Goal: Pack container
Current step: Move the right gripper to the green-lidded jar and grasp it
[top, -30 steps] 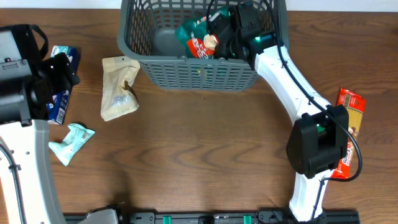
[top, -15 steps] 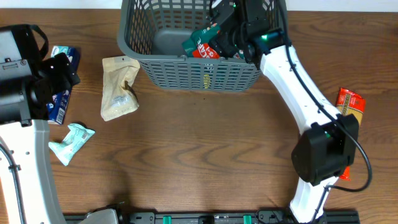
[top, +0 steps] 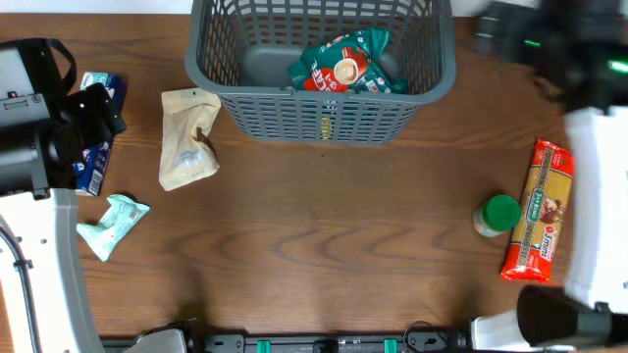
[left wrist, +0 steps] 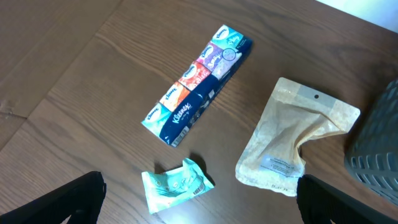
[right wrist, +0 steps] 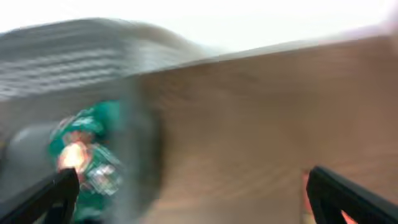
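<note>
The green-lidded jar (top: 497, 215) still stands on the table outside the container (top: 319, 116), so my right gripper should come back from beside the container and lower onto the jar.
The container (top: 319, 116), a dark grey slotted basket, stands at the table's far edge. Inside it lies a green and red packet (top: 340, 67), also blurred in the right wrist view as the packet (right wrist: 84, 149). My right gripper (right wrist: 193, 193) is open and empty, off to the right of the container (right wrist: 74, 62) over bare table; its arm (top: 554, 44) is a blur at the top right. My left gripper (left wrist: 202, 202) hangs open and empty above a teal packet (left wrist: 177, 185), with a tissue pack (left wrist: 199, 84) and a beige pouch (left wrist: 292, 146) beyond.
On the left lie the beige pouch (top: 186, 137), the teal packet (top: 113, 224) and the tissue pack (top: 93, 162), half under the left arm. On the right lie a long pasta packet (top: 538, 208) and a green-lidded jar (top: 498, 216).
My right gripper opened, left the green and red packet in the container, and swung out to the right, uncovering the jar and pasta packet. The left arm has not moved.
</note>
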